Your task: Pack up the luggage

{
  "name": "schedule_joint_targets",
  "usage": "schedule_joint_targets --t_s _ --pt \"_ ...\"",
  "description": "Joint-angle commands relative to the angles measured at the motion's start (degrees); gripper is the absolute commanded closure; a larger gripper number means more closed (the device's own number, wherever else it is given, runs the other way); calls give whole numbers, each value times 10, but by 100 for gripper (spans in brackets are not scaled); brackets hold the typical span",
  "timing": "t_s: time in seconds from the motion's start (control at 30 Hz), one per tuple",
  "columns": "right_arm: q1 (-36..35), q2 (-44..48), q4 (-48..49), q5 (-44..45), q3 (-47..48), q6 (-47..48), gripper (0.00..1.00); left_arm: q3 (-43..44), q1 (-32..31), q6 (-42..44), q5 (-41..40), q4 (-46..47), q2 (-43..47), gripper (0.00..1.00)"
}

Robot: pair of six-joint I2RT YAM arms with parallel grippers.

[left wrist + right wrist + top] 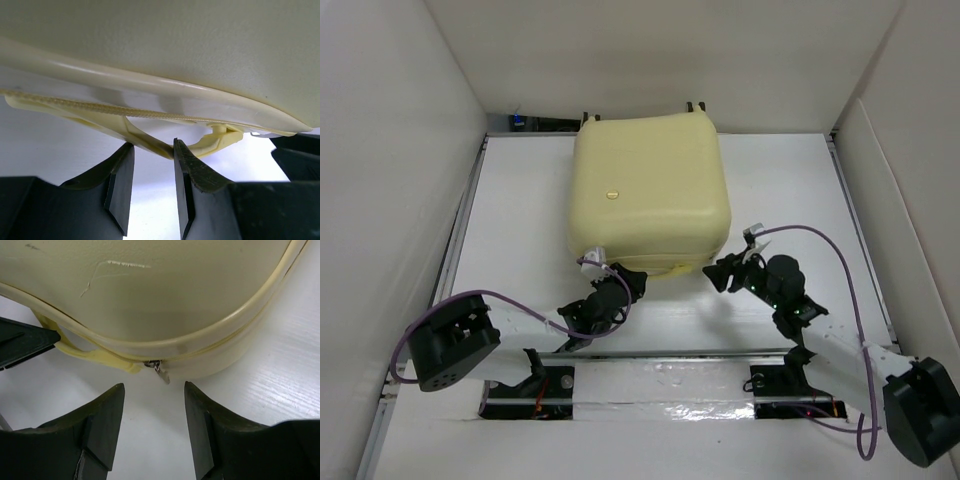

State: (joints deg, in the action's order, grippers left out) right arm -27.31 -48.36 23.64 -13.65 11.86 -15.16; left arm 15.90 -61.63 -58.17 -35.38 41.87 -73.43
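Note:
My right gripper eases its fingers outward around the small metal zipper pull (pixel 162 374) next and closes, since the pull hangs just outward, in line with the open fingers.
The pale yellow luggage (pixel 650 190) lies flat and closed in the middle of the white table. Its shell fills the top of the left wrist view (pixel 200 45) and of the right wrist view (pixel 165 295). My left gripper (pixel 633 274) is at its near edge. The jaws are open, and the tips (pixel 152 147) touch the yellow carry handle (pixel 145 137). My right gripper (pixel 714 270) is open and empty at the near right corner. It (pixel 154 390) faces the small metal zipper pull (pixel 162 374), a short way off.
Small wheels (pixel 698 105) stick out at the luggage's far edge. White walls enclose the table on three sides. A metal rail (pixel 670 355) runs along the near edge by the arm bases. A small blue item (pixel 520 122) sits at the back left.

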Motion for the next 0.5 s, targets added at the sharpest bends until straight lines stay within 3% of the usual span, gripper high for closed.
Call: schedule_joint_targets --t_s 0.0,0.23,0.33,0.47 --pt "-9 -42 79 31 39 20 43 42 -21 48 181 71 5 100" --pt "-41 -85 192 96 18 -9 56 52 -21 53 200 89 -16 100" --pt "-54 -102 227 125 11 -24 65 55 -26 53 210 106 -29 100" --pt "-77 -100 259 181 -3 -39 86 73 -38 61 218 117 -51 100"
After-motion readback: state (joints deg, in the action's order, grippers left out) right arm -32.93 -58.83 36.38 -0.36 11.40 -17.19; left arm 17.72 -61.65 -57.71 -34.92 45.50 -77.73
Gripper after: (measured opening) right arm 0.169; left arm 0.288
